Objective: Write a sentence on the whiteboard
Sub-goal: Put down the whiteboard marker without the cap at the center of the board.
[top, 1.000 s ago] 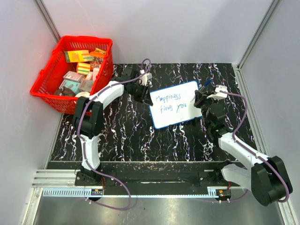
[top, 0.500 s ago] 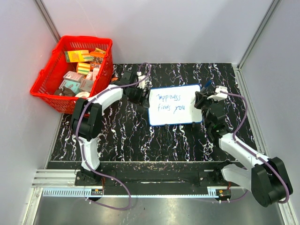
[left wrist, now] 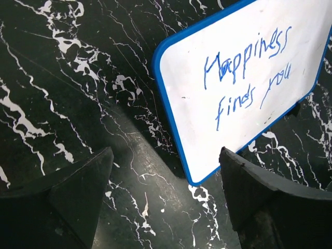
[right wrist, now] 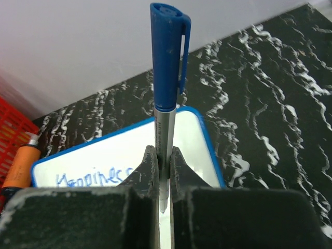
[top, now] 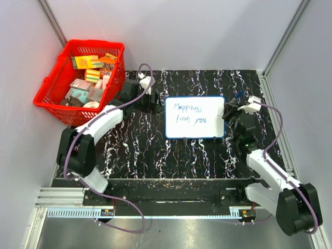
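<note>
I should next swing my right gripper off the whiteboard (top: 194, 129) and down to let go of the marker, because bare tabletop lies below my right gripper, to its right in the top view.
The whiteboard (top: 194, 129) lies flat and square on the black marbled table, a white surface inside a thin blue rim. The sentence (top: 189, 114), in thin blue handwriting, reads "Happiness finds you" in two lines. My left gripper (top: 154, 104) stands open just off the board's left edge, touching nothing. In the left wrist view the whiteboard (left wrist: 181, 83) and the sentence (left wrist: 249, 72) lie beyond the open left gripper (left wrist: 166, 155). My right gripper (top: 231, 111), at the board's right edge, is shut on a blue-capped marker (right wrist: 168, 62). That right gripper (right wrist: 162, 155) holds it cap up over the whiteboard (right wrist: 119, 150).
A red basket (top: 96, 42) filled with several small boxes stands at the back left, close to the left arm. An orange cylinder (right wrist: 23, 168) is beside the basket. Grey walls close in the table at the back and both sides.
The board, tilted and held by my left gripper a second ago, now lies straight on the table. The left gripper has opened and drawn back to the left. The right gripper shifted slightly right.
</note>
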Controlling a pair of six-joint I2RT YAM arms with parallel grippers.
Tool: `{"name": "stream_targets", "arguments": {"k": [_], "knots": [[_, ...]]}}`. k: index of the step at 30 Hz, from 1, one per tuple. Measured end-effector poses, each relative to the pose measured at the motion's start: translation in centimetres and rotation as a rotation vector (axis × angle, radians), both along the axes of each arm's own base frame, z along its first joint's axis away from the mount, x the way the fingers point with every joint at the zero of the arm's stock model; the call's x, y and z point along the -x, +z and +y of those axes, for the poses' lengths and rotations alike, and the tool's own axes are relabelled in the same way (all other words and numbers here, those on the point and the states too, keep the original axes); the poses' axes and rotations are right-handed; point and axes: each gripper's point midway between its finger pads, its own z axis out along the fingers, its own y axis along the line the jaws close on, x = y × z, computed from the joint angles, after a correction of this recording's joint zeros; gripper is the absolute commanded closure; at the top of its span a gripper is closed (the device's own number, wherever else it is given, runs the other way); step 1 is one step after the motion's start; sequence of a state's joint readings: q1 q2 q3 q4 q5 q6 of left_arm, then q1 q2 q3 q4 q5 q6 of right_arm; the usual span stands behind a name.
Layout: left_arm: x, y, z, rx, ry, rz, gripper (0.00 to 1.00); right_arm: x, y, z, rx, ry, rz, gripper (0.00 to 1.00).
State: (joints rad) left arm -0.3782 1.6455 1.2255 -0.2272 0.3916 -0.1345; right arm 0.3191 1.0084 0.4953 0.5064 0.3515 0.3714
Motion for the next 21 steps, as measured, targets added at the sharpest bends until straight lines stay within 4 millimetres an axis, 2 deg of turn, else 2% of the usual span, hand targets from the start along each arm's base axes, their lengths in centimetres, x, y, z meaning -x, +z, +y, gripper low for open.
{"name": "stream_targets", "arguments": {"k": [3,8,11,14,16,19,20,21], "knots": [[0.6,0.5,0.7,0.039,0.04,0.0,0.13,-0.3,-1.5,-2.6,-0.044,-0.047,0.061,1.0],[1.5,0.7,1.5,0.065,0.075,0.006,0.13,0.1,-3.2,-9.3,-0.167,-0.209,0.13,1.0],[1.9,0.8,1.6,0.072,0.082,0.009,0.12,0.1,-4.7,-11.5,-0.219,-0.268,0.194,1.0],[2.6,0.7,1.9,0.077,0.092,0.008,0.11,-1.0,-7.2,-13.0,-0.272,-0.292,0.294,1.0],[3.2,0.7,2.2,0.079,0.101,0.007,0.11,-1.8,-9.7,-13.7,-0.32,-0.286,0.385,1.0],[3.7,1.3,2.5,0.094,0.115,-0.011,0.09,-2.6,-14.5,-14.2,-0.402,-0.268,0.534,0.88],[3.9,1.6,2.6,0.101,0.12,-0.02,0.07,-2.6,-15.7,-14.2,-0.422,-0.261,0.57,0.81],[4.0,1.9,2.6,0.107,0.124,-0.032,0.07,-2.4,-17.2,-13.9,-0.449,-0.246,0.613,0.61]]}}
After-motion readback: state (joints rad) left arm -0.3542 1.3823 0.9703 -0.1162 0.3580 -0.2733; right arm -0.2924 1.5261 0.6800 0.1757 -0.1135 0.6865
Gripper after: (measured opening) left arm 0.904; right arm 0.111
